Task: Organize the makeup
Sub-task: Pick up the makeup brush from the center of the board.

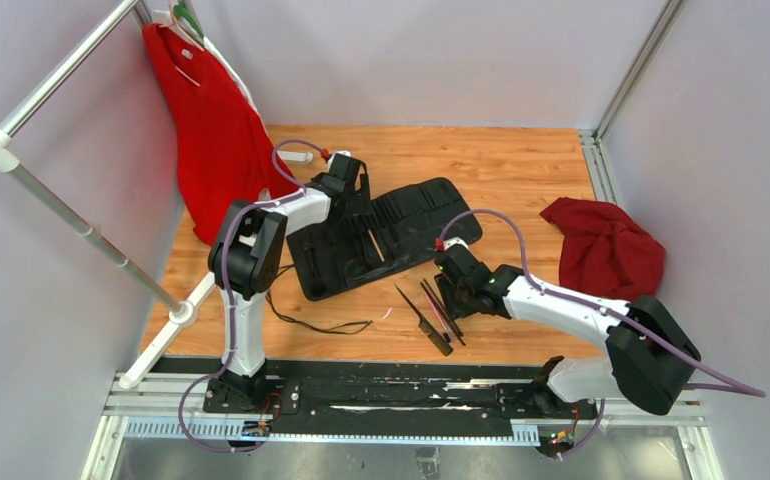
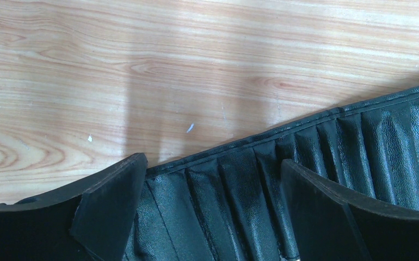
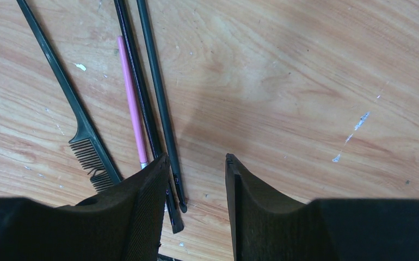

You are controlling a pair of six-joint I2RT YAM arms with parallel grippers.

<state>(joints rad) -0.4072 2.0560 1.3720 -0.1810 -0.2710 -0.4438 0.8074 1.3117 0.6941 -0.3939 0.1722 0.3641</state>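
Note:
The outer black brush is barely inside one open finger of the robot's right gripper, so next the right gripper should shift toward the tools and lower around that brush's near end (image 1: 457, 331) (image 3: 175, 172).
Several thin makeup tools (image 1: 439, 312) lie together on the wooden table in front of the black slotted case (image 1: 401, 215). The right wrist view shows a black comb-like tool (image 3: 82, 130), a pink-handled tool (image 3: 132, 109) and two black brush handles (image 3: 158, 103). My right gripper (image 1: 458, 300) (image 3: 196, 160) is open and empty just above the table, its left finger over the black handles' ends. My left gripper (image 1: 344, 172) (image 2: 210, 166) is open and empty over the case's far edge (image 2: 305, 141), its fingers straddling several slots.
A thin black cord (image 1: 311, 325) loops on the table left of the tools. A dark red cloth (image 1: 606, 250) lies at the right. A red garment (image 1: 211, 130) hangs from a white rack (image 1: 51, 200) at the left. Grey walls enclose the table.

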